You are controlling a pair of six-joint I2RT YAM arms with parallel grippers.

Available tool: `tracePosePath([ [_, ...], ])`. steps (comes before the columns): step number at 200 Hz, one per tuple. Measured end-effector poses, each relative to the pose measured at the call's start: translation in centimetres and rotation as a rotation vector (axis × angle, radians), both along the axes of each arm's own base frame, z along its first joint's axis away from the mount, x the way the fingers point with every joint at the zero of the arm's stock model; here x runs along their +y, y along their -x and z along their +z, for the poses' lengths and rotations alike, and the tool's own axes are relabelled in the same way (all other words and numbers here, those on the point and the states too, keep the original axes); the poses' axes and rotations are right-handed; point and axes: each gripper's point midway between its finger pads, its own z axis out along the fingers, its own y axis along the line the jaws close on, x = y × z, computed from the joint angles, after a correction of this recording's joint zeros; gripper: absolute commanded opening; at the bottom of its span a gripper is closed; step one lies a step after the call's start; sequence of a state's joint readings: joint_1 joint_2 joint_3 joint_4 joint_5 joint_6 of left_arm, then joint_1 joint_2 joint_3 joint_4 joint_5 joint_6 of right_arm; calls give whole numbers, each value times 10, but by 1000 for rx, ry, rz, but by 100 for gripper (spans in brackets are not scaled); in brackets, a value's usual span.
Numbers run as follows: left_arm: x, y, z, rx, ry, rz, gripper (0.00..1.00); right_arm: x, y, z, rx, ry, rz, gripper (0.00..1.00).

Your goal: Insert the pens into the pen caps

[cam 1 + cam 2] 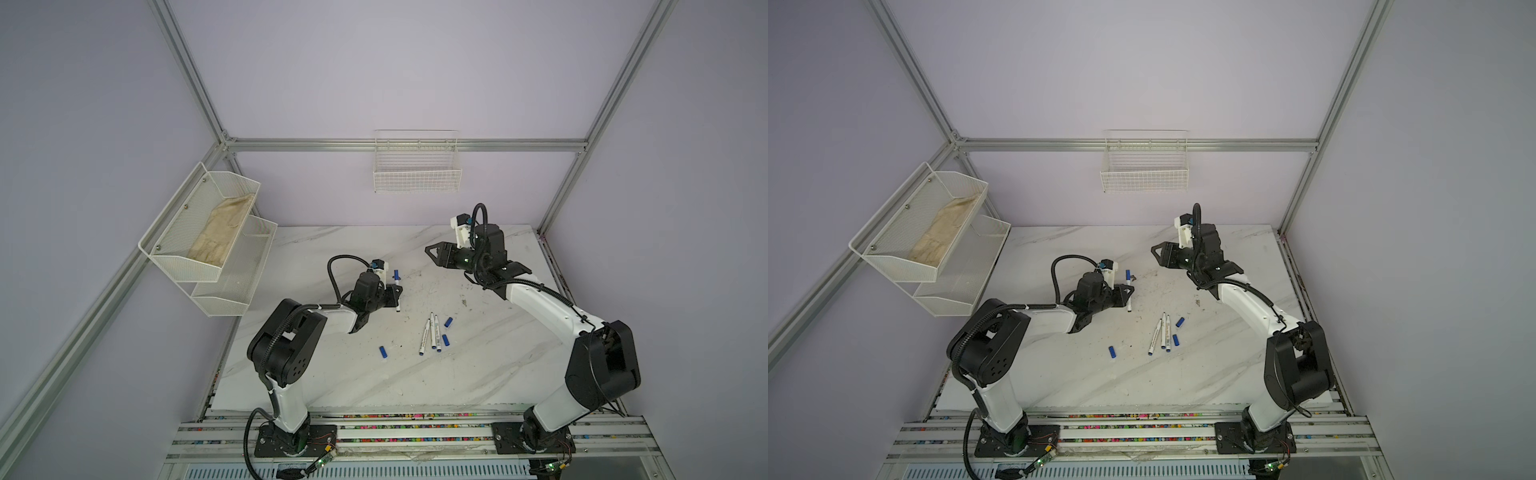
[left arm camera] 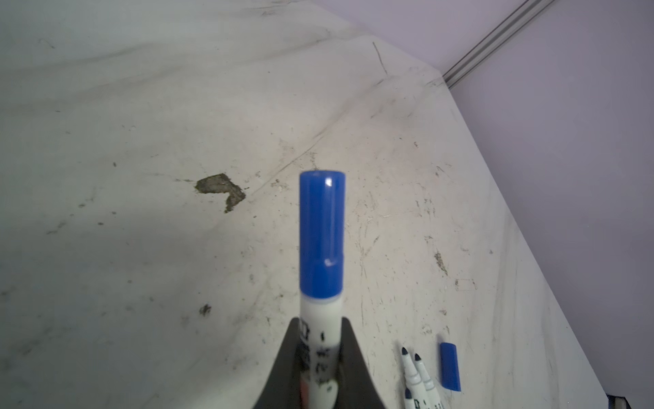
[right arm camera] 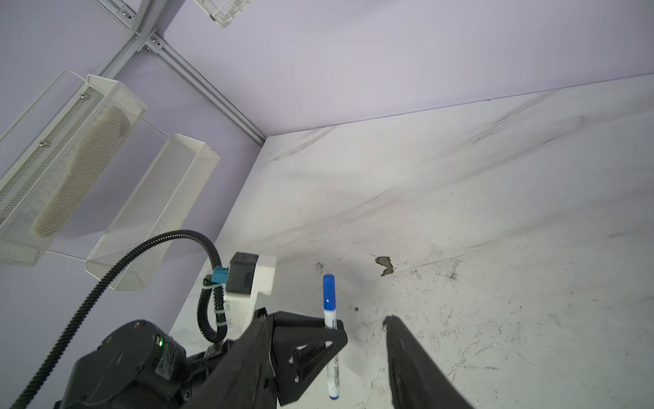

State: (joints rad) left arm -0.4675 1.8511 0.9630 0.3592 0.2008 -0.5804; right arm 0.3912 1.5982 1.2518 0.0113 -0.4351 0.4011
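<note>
The white pen's cap is already on, so my left gripper next needs to lower its body outward to the clear tabletop by the dark chip, below and outward of it, and let go.
My left gripper [image 1: 394,297] [image 2: 320,354] is shut on the barrel of a white pen [image 1: 397,296] [image 3: 332,368] held level, its capped end toward the back. A blue pen cap [image 2: 322,233] [image 3: 329,292] sits on the pen's top end. My right gripper [image 1: 432,252] [image 3: 325,315] hangs open and empty, up and to the right of that pen. Three uncapped pens [image 1: 431,332] [image 1: 1162,332] lie together mid-table. Two loose pen caps [image 1: 448,321] [image 1: 446,340] lie beside them, and a third pen cap [image 1: 383,352] [image 1: 1112,352] lies further left.
A two-tier mesh shelf [image 1: 208,232] with a cloth in it hangs on the left wall. A wire basket [image 1: 417,174] hangs on the back wall. The marble table [image 1: 478,374] carries a dark chip [image 2: 219,187] and scuff marks.
</note>
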Motion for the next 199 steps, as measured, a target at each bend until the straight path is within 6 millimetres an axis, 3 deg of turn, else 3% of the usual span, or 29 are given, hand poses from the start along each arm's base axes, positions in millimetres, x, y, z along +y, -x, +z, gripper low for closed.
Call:
tracePosePath([
  [63,17,-49,-11,169,-99,23,0,-4,-6,-25,50,33,-39,53],
  [114,25,-44,-51,306,-201,9,8,-7,-7,-27,53,42,-52,53],
  [151,27,-47,-52,320,-231,6,29,-8,-6,-30,62,48,-55,52],
  [199,28,-48,-51,319,-242,7,32,-12,-3,-45,91,71,-71,52],
])
